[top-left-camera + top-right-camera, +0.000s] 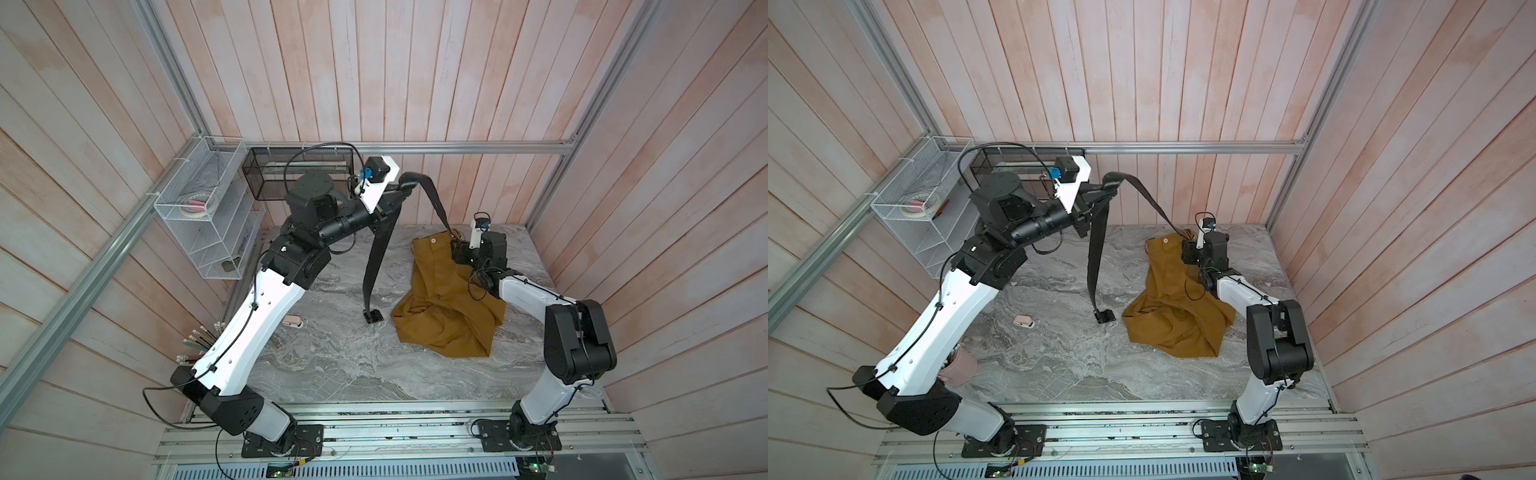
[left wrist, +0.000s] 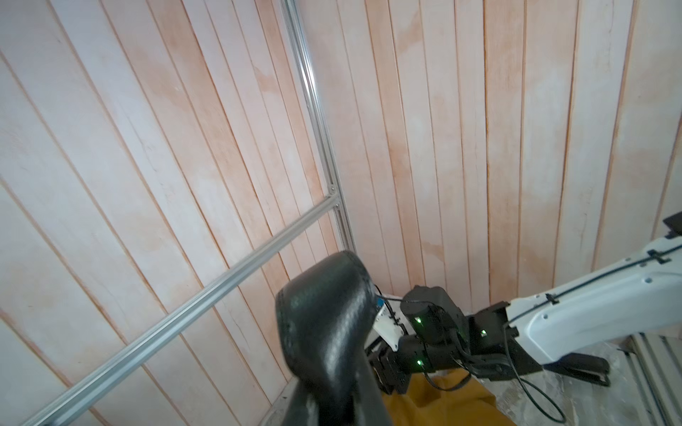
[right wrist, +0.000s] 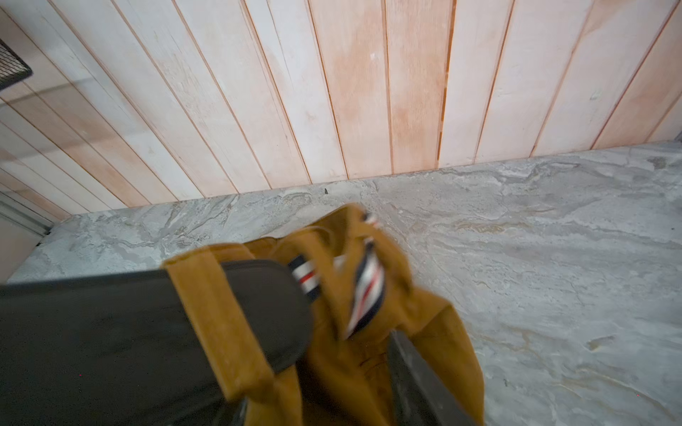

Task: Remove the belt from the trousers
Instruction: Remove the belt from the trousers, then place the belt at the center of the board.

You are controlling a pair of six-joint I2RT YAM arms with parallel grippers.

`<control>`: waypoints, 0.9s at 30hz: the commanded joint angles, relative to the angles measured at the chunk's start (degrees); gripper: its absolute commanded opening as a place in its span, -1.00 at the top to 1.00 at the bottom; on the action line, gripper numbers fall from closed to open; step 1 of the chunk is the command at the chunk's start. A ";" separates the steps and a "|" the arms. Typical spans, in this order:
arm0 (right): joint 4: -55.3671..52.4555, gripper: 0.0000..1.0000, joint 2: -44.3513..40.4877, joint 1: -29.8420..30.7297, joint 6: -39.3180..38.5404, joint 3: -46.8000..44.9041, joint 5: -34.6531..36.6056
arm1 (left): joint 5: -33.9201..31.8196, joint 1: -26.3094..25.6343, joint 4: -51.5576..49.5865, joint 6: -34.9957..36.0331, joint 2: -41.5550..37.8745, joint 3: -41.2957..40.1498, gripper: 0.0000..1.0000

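I will next lower my left gripper to the bare marble between the pinkish object and the trousers, and let go of the belt clear of the fabric.
My left gripper (image 1: 401, 189) is raised high near the back wall and is shut on the black belt (image 1: 376, 257), which folds over it (image 2: 324, 317). One length of the belt hangs straight down, with its buckle (image 1: 372, 316) resting on the table. The other length slopes down to the waist of the mustard-brown trousers (image 1: 444, 316), crumpled at the right. In the right wrist view the belt's rounded tip (image 3: 280, 306) sits in a fabric loop (image 3: 217, 313) beside a striped tab (image 3: 365, 291). My right gripper (image 1: 457, 249) is low at the waistband, part open at the trousers' fabric (image 3: 443, 332).
A white wire basket (image 1: 199, 216) holding tape rolls and a black mesh basket (image 1: 299, 174) hang at the back left. A small pinkish object (image 1: 293, 322) lies on the marble table (image 1: 332, 365). A cup of pens (image 1: 199, 336) stands by the left arm. Plank walls enclose three sides.
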 commanded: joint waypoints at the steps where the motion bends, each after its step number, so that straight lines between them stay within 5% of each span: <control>1: -7.71 -0.13 2.72 -1.40 0.62 1.01 3.04 | -0.81 2.90 13.18 -3.67 -1.35 -4.45 1.00; 12: -9.57 -0.14 6.71 -1.77 -1.49 6.01 0.34 | 0.81 10.30 19.97 -10.51 -0.46 -14.69 1.00; 20: -2.23 -0.15 -3.00 -1.59 -2.46 2.07 -3.23 | 5.59 11.12 24.40 -15.72 1.83 -33.35 1.00; 27: 0.57 -0.21 -13.78 -1.82 -4.15 -0.55 -3.10 | -2.67 12.46 27.80 -18.56 4.25 -48.57 0.96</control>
